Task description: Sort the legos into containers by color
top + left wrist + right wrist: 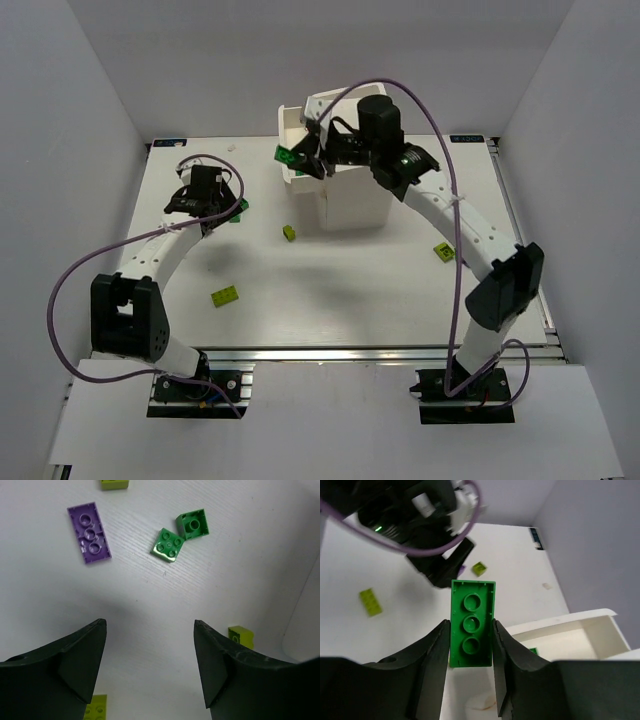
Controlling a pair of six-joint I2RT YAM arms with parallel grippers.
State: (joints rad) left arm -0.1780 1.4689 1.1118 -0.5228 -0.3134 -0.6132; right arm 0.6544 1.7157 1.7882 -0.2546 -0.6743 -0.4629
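The dark green lego will next go to the right in the wrist view with my right gripper, over the inside of the open drawer, and I will let go of it there, since green already lies there.
My right gripper point(471, 635) is shut on a dark green lego point(472, 615), a long brick with its hollow underside toward the camera. From above, that lego point(288, 156) hangs at the left side of the open top drawer point(293, 128) of the white cabinet point(352, 205). The drawer point(580, 630) holds a bit of green point(534, 651). My left gripper point(150, 625) stands open over bare table. Beyond it lie a purple lego point(89, 532) and two green legos point(169, 544) point(192, 523).
Lime legos lie scattered on the table point(350, 290): one at the front left point(226, 295), one beside the cabinet point(289, 233), one at the right point(443, 252). White walls enclose the table on three sides. The right arm arches over the cabinet.
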